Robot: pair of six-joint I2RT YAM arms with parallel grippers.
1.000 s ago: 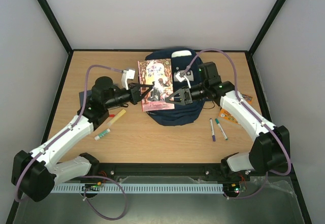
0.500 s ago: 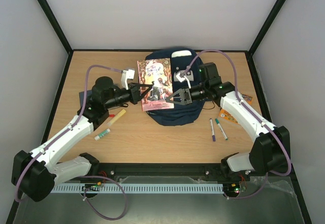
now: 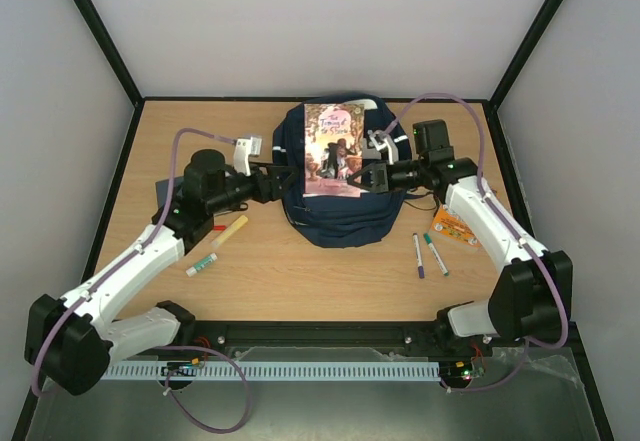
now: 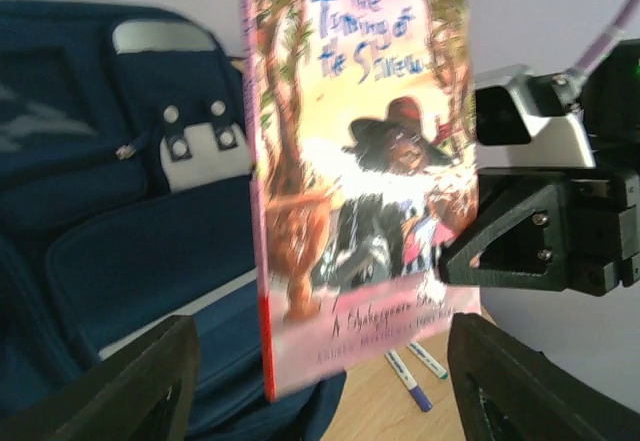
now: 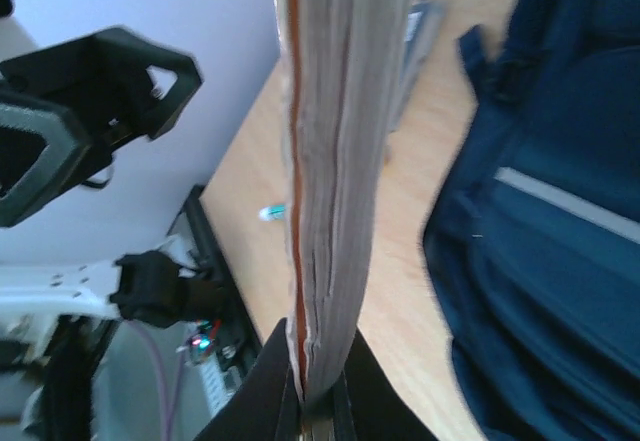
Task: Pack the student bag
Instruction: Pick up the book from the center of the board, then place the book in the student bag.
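Note:
I need to move my left gripper down and to the right in the top view next, onto the bag's near flap edge, because the book (image 5: 340, 141) is still hanging outside the bag.
The student bag (image 3: 335, 216) is a navy backpack lying flat at the table's middle back; it also shows in the wrist views (image 4: 120, 191) (image 5: 560, 261). A pink storybook (image 3: 333, 149) hangs above it, and my right gripper (image 3: 371, 174) is shut on its right edge. In the right wrist view the book (image 5: 340, 141) stands edge-on, pinched at the gripper (image 5: 320, 406). My left gripper (image 3: 281, 177) is open just left of the book, touching nothing. In its own view the cover (image 4: 360, 161) stands beyond the gripper (image 4: 320, 366), with the fingers (image 4: 150, 386) spread wide.
Two marker pens (image 3: 426, 254) and an orange packet (image 3: 455, 227) lie right of the bag. By the left arm are a green-capped stick (image 3: 201, 264), a yellow piece (image 3: 232, 231) and a dark-blue notebook (image 3: 163, 193). Walls with black posts enclose the table.
The left gripper opened and let go of the book. The right gripper, still shut on it, carried the book back and right over the bag.

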